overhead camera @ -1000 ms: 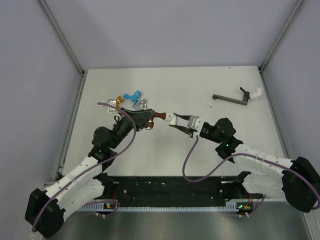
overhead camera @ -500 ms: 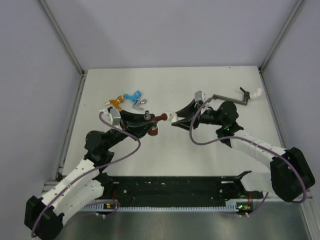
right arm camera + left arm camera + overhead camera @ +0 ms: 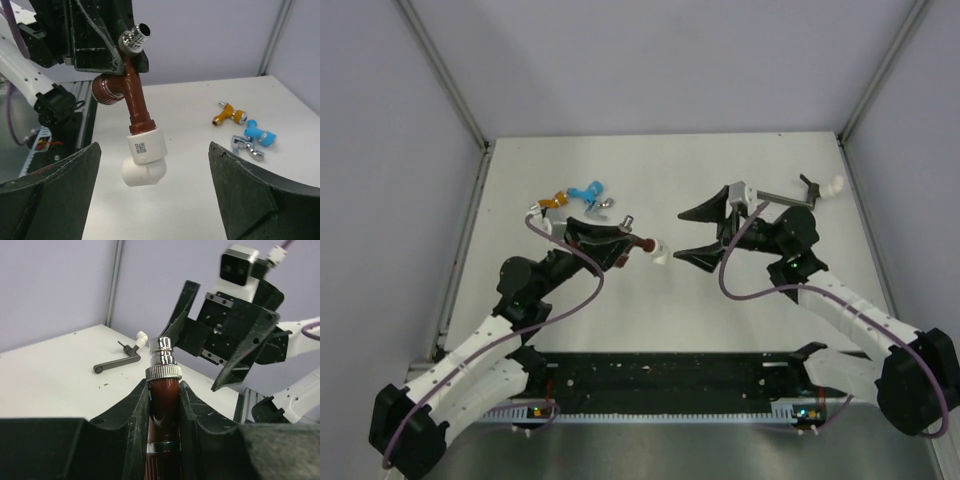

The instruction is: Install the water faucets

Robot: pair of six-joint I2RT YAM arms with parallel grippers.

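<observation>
I will move my right gripper to the left in the top view next, with my fingers on both sides of the white elbow fitting [image 3: 661, 252] [image 3: 144, 160], and then close, because the fitting hangs there and is still uncovered.
My left gripper [image 3: 620, 246] is shut on a dark red-brown water faucet [image 3: 164, 407], whose silvery tip [image 3: 163, 360] sticks out past the fingers. A white elbow fitting [image 3: 144, 160] sits on the faucet's other end [image 3: 136, 102] and hangs above the table. Just right of that elbow [image 3: 660, 250], my right gripper [image 3: 684, 234] stands wide open and touches nothing. In its wrist view the right gripper [image 3: 154, 147] has a finger on each side of the elbow, well apart from it. Orange [image 3: 555, 205], light blue [image 3: 587, 190] and grey [image 3: 606, 206] faucets lie behind the left gripper.
A dark grey crank-shaped piece [image 3: 782, 198] with a small white fitting [image 3: 833, 186] lies at the back right, just behind the right wrist. Grey walls with metal corner posts [image 3: 460, 100] close in the white table [image 3: 720, 160].
My right gripper has let go of the white elbow, opened wide and drawn back to the right. The left gripper keeps the red-brown faucet, with the elbow staying on it.
</observation>
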